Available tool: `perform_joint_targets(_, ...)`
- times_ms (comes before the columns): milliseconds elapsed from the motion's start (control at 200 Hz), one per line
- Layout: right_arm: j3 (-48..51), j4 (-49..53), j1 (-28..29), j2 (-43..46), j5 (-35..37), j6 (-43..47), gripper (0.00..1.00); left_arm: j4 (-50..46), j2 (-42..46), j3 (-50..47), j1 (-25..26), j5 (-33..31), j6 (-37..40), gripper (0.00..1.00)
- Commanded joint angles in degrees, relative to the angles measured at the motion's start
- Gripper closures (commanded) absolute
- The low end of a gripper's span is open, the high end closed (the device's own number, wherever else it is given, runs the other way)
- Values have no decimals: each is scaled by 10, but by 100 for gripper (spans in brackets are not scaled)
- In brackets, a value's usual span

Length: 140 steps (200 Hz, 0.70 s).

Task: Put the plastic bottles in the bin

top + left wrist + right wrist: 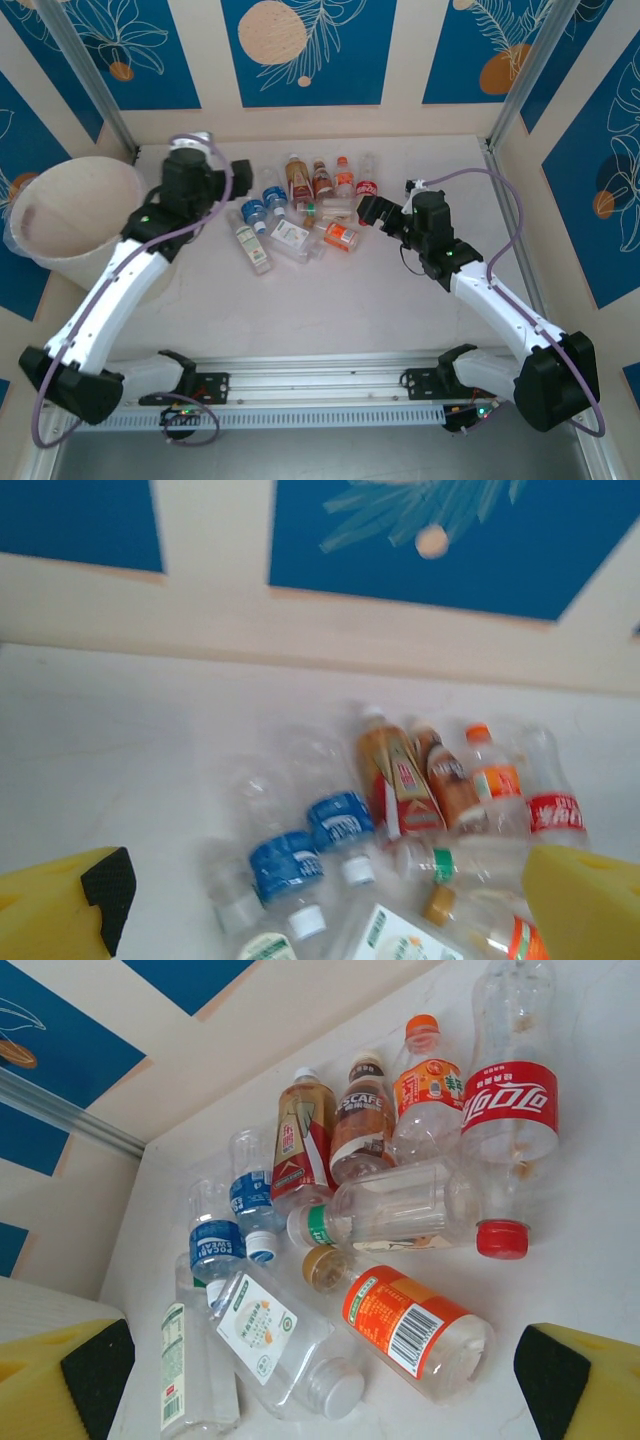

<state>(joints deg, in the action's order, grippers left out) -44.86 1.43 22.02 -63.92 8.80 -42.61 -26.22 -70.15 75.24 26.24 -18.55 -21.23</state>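
Note:
My left gripper goes down next to the far end of the bottle (235, 217) (226, 885) nearest the bin, with its fingers tipping down, as the bare tabletop leaves room alongside.
Several plastic bottles (300, 212) lie in a heap at the back middle of the table, with red, orange, blue, white and green labels. The cream bin (80, 215) stands at the far left. My left gripper (232, 178) hangs open just left of the heap, between it and the bin. In the left wrist view, my left gripper (320, 920) holds nothing and two blue-labelled bottles (310, 845) lie ahead of it. My right gripper (380, 208) is open at the heap's right edge. In the right wrist view, an orange-labelled bottle (410, 1325) and a white-labelled bottle (270, 1340) lie between the spread fingers of my right gripper (320, 1390), untouched.
Blue-and-cream panel walls (310, 50) close in the back and sides of the table. A red-labelled cola bottle (510, 1110) and amber drink bottles (305, 1140) sit at the heap's far side, by the back wall. Bare white tabletop (330, 300) stretches in front of the heap.

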Motion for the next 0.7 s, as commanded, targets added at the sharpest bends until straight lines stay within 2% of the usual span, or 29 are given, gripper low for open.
perform_joint_targets(0, 6, 6, -7, 12, -1, 3, 0, 23, -48, -27, 28, -12, -42, 0)
perform_joint_targets(105, 8, 10, -6, 13, -8, 6, 0, 46, -95, -51, 29, 6, -85, 0)
perform_joint_targets(250, 9, 18, -6, 14, -15, 11, 0, -3, -169, -38, 13, -60, -179, 0)
perform_joint_targets(345, 8, 29, -7, 17, -15, 18, 0, -28, -216, -21, -16, -12, -206, 0)
perform_joint_targets(465, 11, 40, -7, 24, -10, 22, 1, -10, -244, -34, -48, 26, -225, 1)
perform_joint_targets(580, 18, 43, -7, 36, -3, 24, 1, 13, -250, -60, -98, 57, -245, 13)
perform_joint_targets(695, 24, 45, -9, 45, 8, 24, 1, 57, -246, -90, -126, 86, -239, 20)
